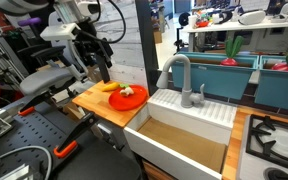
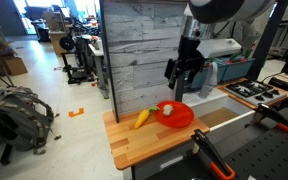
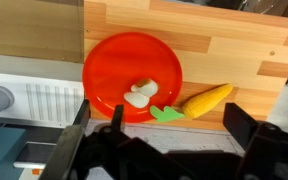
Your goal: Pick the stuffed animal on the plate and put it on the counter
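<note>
My gripper comes down around the stuffed animal (image 1: 127,92) (image 3: 139,95) next, moving forward before the grab, as the animal lies well below and off-centre.
The stuffed animal (image 3: 139,95), a small cream lump, lies on the round red-orange plate (image 3: 114,65). The plate sits on the wooden counter (image 3: 234,40). Both exterior views also show the stuffed animal (image 1: 127,92) (image 2: 167,109), the plate (image 1: 134,101) (image 2: 180,119) and the counter (image 1: 96,105) (image 2: 149,145). My gripper (image 3: 156,112) is open and empty, and hangs well above the plate. It also shows in both exterior views (image 1: 98,62) (image 2: 183,78).
An orange-yellow carrot-like toy (image 3: 206,100) (image 1: 109,87) (image 2: 142,118) lies on the counter beside the plate. A white sink basin (image 1: 189,135) with a grey faucet (image 1: 179,75) adjoins the counter. A grey plank wall (image 2: 144,50) stands behind it.
</note>
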{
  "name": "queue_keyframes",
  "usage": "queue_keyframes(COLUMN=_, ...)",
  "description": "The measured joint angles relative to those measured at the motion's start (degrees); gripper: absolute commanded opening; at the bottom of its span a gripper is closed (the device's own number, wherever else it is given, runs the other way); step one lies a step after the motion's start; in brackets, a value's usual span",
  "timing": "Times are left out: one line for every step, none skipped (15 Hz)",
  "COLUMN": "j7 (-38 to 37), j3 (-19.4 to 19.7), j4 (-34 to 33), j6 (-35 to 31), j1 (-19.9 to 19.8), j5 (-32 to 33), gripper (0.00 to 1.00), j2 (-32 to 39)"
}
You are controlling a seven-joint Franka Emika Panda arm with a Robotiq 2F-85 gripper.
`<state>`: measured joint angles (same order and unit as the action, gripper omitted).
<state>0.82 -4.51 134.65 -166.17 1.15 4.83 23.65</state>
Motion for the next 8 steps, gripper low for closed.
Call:
queue_keyframes(j7=0.8, j3=0.0, j4=-2.0, j6=0.0, j1=-0.3, j5=-0.5, gripper=1.0, j2=2.7)
queue_keyframes(j7=1.3, j3=0.0, j4=-4.0, j6=0.0, j1=-0.5, j5=-0.8, gripper=1.0, j2=5.3)
queue_keyframes(j7=1.5, j3=-0.1, j4=-5.9, j6=0.0, j1=-0.7, j5=-1.0, gripper=1.0, j2=7.8)
queue_keyframes(j7=1.6, j3=-0.2, j4=-7.8, j6=0.0, j1=-0.8, j5=-1.2, gripper=1.0, j2=10.1)
queue_keyframes(j7=1.6, j3=-0.3, j4=-9.6, j6=0.0, j1=-0.8, j5=-1.6, gripper=1.0, j2=12.3)
queue_keyframes(j7=1.7, j3=-0.6, j4=-11.4, j6=0.0, j1=-1.0, j5=-2.1, gripper=1.0, j2=14.5)
queue_keyframes(j7=1.7, j3=-0.9, j4=-13.0, j6=0.0, j1=-1.1, j5=-2.6, gripper=1.0, j2=16.4)
queue_keyframes(j7=1.7, j3=-1.2, j4=-14.5, j6=0.0, j1=-1.2, j5=-3.0, gripper=1.0, j2=18.2)
